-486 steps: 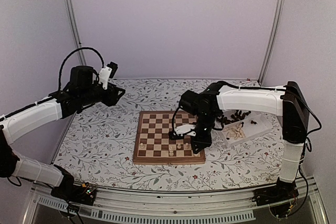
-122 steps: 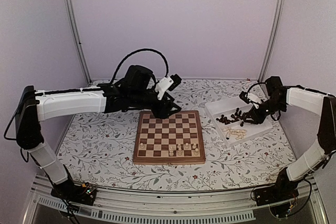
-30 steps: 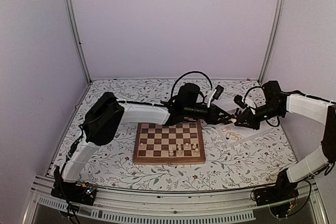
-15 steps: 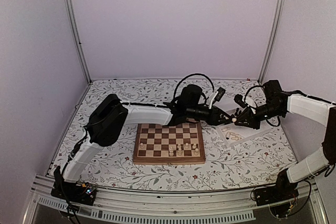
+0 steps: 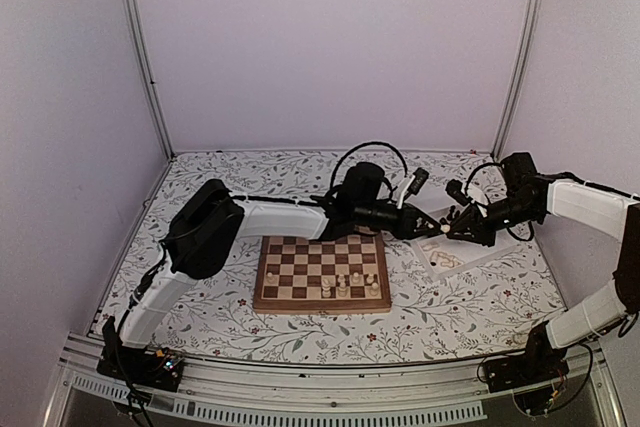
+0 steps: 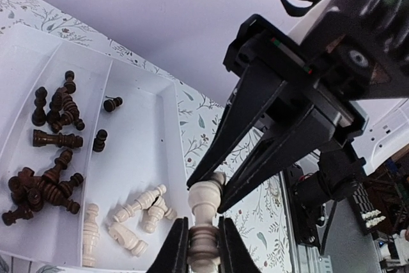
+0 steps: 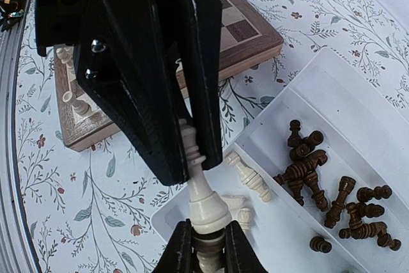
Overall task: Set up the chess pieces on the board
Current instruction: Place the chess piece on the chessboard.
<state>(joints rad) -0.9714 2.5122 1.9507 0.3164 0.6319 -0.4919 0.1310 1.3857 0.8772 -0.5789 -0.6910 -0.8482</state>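
Note:
My left gripper is to the right of the board and higher than the bare near-row square beside the cream pieces, and that square is to the gripper's left in the top view, so the gripper needs to move left, back and down to it.
A cream chess piece (image 5: 441, 230) hangs in the air over the near corner of the white tray (image 5: 487, 250), right of the board (image 5: 322, 265), held from both ends. My left gripper (image 6: 203, 249) is shut on its ringed collar, and the right gripper's black fingers (image 6: 255, 132) pinch the other end. In the right wrist view, my right gripper (image 7: 208, 246) is shut on the piece's (image 7: 209, 204) wide base, with the left gripper's fingers (image 7: 147, 94) clamped on its head. Several cream pieces (image 5: 346, 285) stand on the board's near rows.
The tray (image 7: 348, 119) holds loose dark pieces (image 7: 319, 177) in one compartment and cream pieces (image 7: 249, 174) lying in another. The board (image 7: 249, 36) lies left of the tray on the floral tablecloth. Purple walls and metal posts enclose the table.
My left jaws have closed onto the cream piece that the right gripper was holding out. The left arm moved far right and down; the right arm has moved right and slightly up.

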